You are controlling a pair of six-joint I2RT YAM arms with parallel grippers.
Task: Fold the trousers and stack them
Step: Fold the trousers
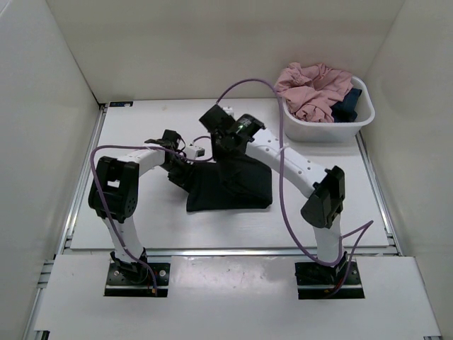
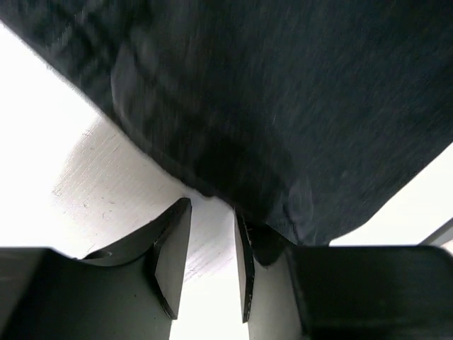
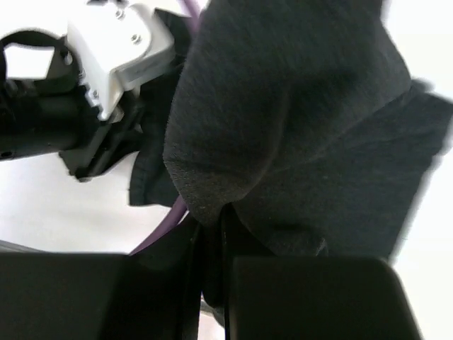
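Observation:
I will next bring the still-raised fold down with my right gripper onto the trousers' flat end point(image 1: 201, 193) point(image 3: 151, 178) and let go, because that end is below my right gripper, to its left in the top view.
The black trousers point(image 1: 241, 188) lie folded in a thick bundle at the middle of the table. My right gripper point(image 1: 225, 145) hovers over their far left corner, shut on a raised fold of the cloth. The right wrist view shows that fold pinched in the right gripper point(image 3: 211, 216), the trousers point(image 3: 297, 127) draping away from it. My left gripper point(image 1: 190, 164) is low at the bundle's left edge. In the left wrist view the left gripper point(image 2: 212, 209) stands partly open with bare table in the gap. There the trousers' point(image 2: 283, 106) hem lies over the right fingertip point(image 2: 244, 241).
A white basin point(image 1: 322, 131) at the back right holds a pink garment point(image 1: 311, 88) and a small dark blue garment point(image 1: 348, 103). Purple cables point(image 1: 283, 134) loop above both arms. White walls close the table in on three sides.

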